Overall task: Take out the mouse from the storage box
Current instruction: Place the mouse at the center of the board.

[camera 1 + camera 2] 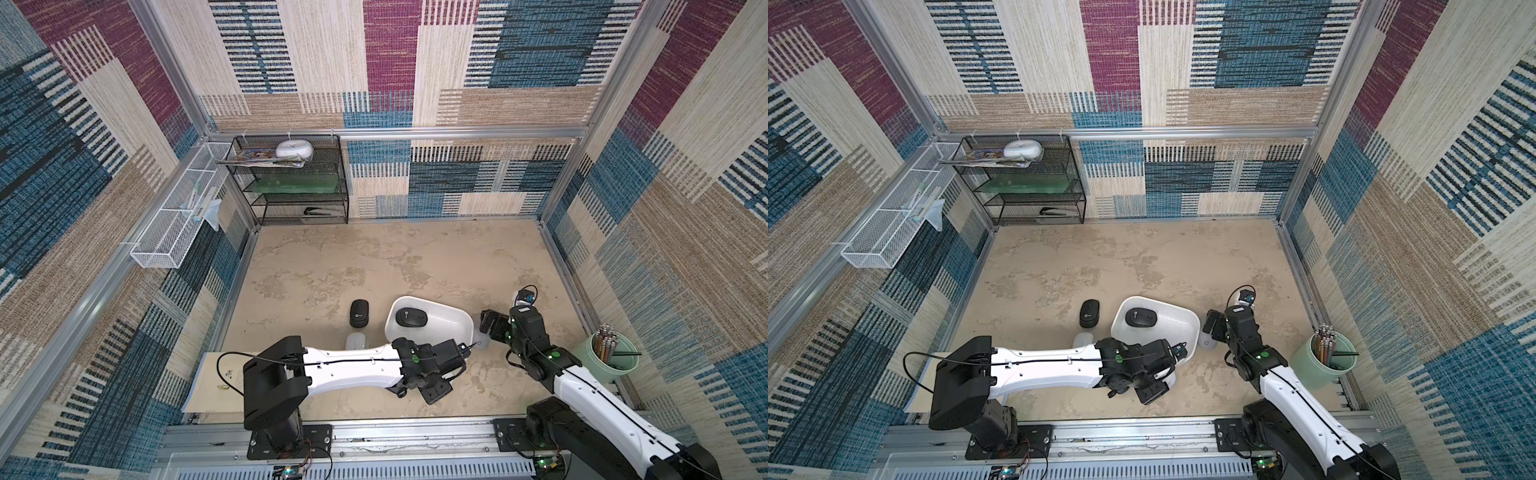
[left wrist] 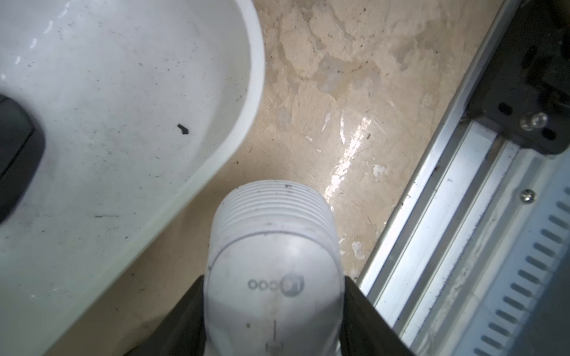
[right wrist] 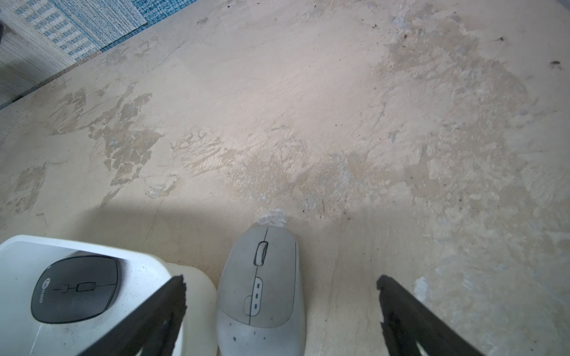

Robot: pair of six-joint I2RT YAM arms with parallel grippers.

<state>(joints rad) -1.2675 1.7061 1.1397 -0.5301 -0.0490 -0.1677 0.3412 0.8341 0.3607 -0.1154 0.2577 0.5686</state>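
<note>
My left gripper will come down to the bare tabletop between box and front bar and release the white mouse, because the mouse already hangs outside the box rim.
The white storage box sits near the table's front with a black mouse inside it, also seen in the right wrist view. My left gripper is shut on a white mouse, held just outside the box rim above the table. My right gripper stands open at the box's right side. A grey-white mouse lies on the table between its fingers without touching them. Left of the box, a second black mouse and another white mouse rest on the table.
A green pencil cup stands at the right edge and a paper sheet lies front left. The black mesh rack and white wire basket are at the back left. The metal front rail is close to the held mouse.
</note>
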